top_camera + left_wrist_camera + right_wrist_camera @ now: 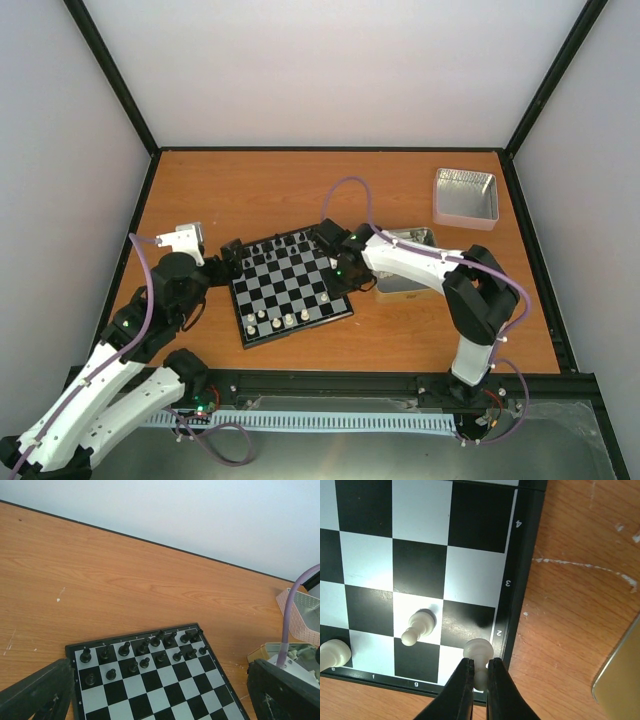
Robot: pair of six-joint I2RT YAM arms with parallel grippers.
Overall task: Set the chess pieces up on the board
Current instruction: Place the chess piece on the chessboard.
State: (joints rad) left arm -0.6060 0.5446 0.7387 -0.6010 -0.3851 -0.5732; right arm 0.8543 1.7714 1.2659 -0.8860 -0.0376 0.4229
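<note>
I will next shift my right gripper slightly toward the standing cream pawn, then lower the gripper's pawn onto the black rim square (336, 296) (467, 624), which is still empty.
The board (285, 285) lies in the middle of the table. Black chessmen fill its two far rows (145, 652). Several cream chess pieces (290, 320) stand along its near edge. My right gripper (480, 661) is shut on a cream pawn (479, 651) and holds it over the board's right near corner, beside the black rim (517, 580). Another cream pawn (417, 626) stands one square to the left. My left gripper (160, 680) is open at the board's far left corner, its fingers (37, 695) wide apart with nothing between them.
A square pale pink basket (466, 196) sits at the back right of the table. A tin (405, 262) lies under my right arm just right of the board; its edge (620, 675) shows in the right wrist view. Black frame bars border the table.
</note>
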